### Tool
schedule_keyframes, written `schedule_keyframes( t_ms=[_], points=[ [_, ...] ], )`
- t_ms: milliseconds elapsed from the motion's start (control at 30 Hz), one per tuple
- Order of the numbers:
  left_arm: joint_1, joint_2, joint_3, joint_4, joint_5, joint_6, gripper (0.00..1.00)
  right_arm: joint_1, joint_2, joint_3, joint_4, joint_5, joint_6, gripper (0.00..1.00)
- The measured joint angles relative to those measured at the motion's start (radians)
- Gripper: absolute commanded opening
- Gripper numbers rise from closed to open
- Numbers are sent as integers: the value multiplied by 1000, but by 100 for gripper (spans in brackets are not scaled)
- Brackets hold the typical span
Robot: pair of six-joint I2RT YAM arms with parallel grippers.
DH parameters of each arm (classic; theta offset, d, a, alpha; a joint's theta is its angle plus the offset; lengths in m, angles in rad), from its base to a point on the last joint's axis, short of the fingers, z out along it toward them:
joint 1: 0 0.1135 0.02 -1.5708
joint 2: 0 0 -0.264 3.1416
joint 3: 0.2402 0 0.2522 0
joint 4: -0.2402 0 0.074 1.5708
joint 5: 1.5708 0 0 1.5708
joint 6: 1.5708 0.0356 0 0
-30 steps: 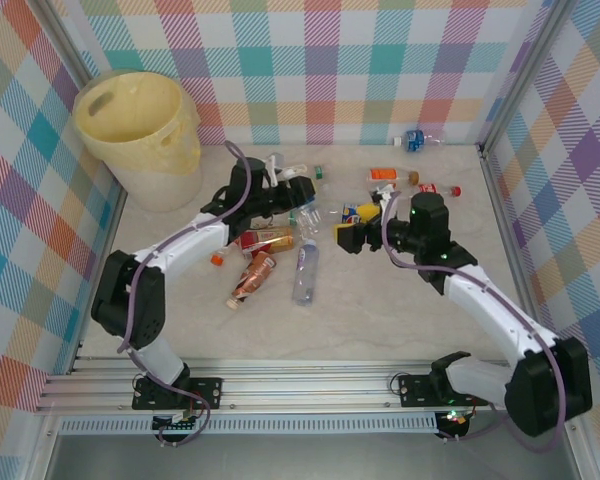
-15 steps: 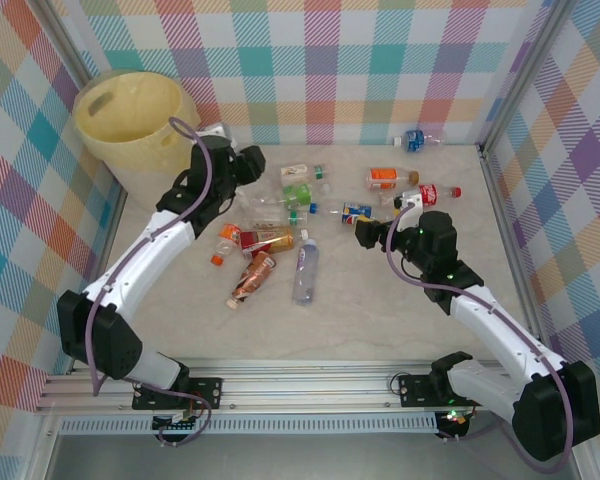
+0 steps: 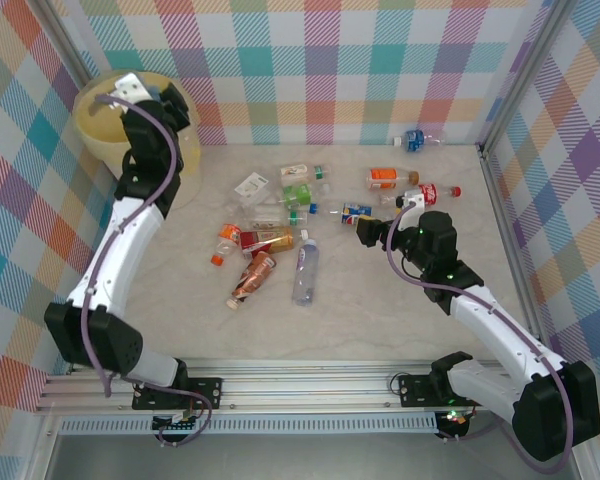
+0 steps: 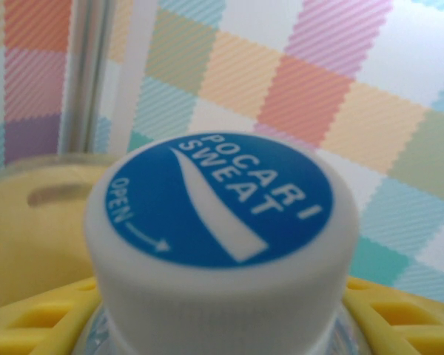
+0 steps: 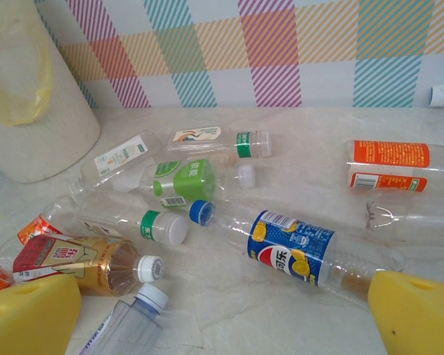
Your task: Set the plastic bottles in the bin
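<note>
I will next tilt my left gripper downward over the bin's opening [image 3: 106, 120] [image 4: 41, 222] and let go of the clear plastic bottle inside, because the gripper's fingers still point at the checked wall.
Above the pale yellow bin [image 3: 168, 165] at the far left corner, my left gripper [image 3: 165, 100] is shut on a clear plastic bottle. In the left wrist view its white cap with a blue top [image 4: 220, 214] stands between my yellow fingers [image 4: 29, 329], with the bin rim [image 4: 37, 194] behind. My right gripper [image 3: 365, 232] hangs open just short of a blue-labelled bottle [image 3: 356, 212]. That bottle [image 5: 292, 248] lies ahead of the open fingers [image 5: 418, 314] in the right wrist view. Several more bottles lie mid-table, among them a green-labelled one [image 3: 297, 193] and a brown one [image 3: 265, 240].
An orange-labelled bottle [image 3: 383, 178] and a red-capped one [image 3: 435, 191] lie behind my right gripper. A blue bottle [image 3: 414, 139] rests against the far wall. Checked walls close the table on three sides. The bin wall [image 5: 29, 111] shows at the left of the right wrist view.
My left arm has swung from the bottle pile up and left to above the bin, carrying its bottle. The right gripper drew back slightly to the right, then held still.
</note>
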Motion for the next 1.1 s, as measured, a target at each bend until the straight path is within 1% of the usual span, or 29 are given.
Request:
schedule_keyframes(
  t_ms=[167,300,433,567,667,867,1033,1100],
  points=[
    [84,159,145,50,19,51,60,0,-14,0,-1,4,0,100],
    [129,307,244,100,15,106,60,0,-23,0,-1,8,0,100],
    [175,479,414,38,30,83,60,0,-23,0,-3,10,1,100],
    [217,588,558,-113,91,11,59,0,-23,0,-13,15,0,100],
    [233,609,607,-243,154,-48,58,0,-23,0,-17,22,0,100],
    [237,608,618,-407,267,-124,58,0,-13,1,-16,28,0,100],
    [237,595,620,-481,309,-164,58,0,21,3,-17,27,0,100],
    [237,569,589,-494,325,-186,57,0,34,3,-17,25,0,100]
  ],
)
